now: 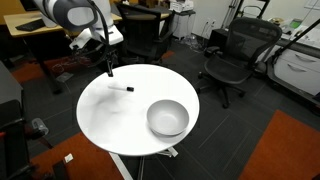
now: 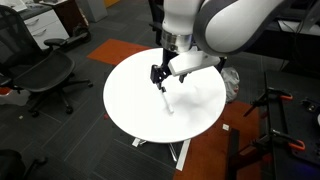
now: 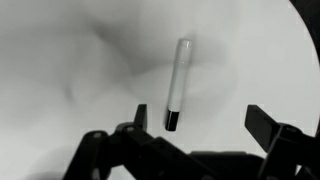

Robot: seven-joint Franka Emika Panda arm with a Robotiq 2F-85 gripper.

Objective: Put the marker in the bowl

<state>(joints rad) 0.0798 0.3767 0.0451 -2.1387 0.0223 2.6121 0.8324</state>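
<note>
My gripper moves down and slightly toward the finger nearer the marker's black end next, then closes with the marker's body (image 1: 120, 88) (image 3: 178, 85) between both fingers.
The marker (image 1: 122, 88) lies flat on the round white table (image 1: 100, 120), a thin white barrel with a black end. It also shows in an exterior view (image 2: 167, 103) and in the wrist view (image 3: 178, 80). The light grey-white bowl (image 1: 168, 118) stands empty near the table's edge, well apart from the marker; it does not show in the view from the opposite side. My gripper (image 1: 109, 68) hovers well above the table by the marker, open and empty. In the wrist view the gripper (image 3: 203, 120) has its fingers spread, and the marker's black end lies close to one finger.
Black office chairs (image 1: 232, 55) and desks surround the table. A chair (image 2: 45, 75) stands off to one side on the dark carpet. A tripod-like stand (image 2: 275, 120) is near the table's other side.
</note>
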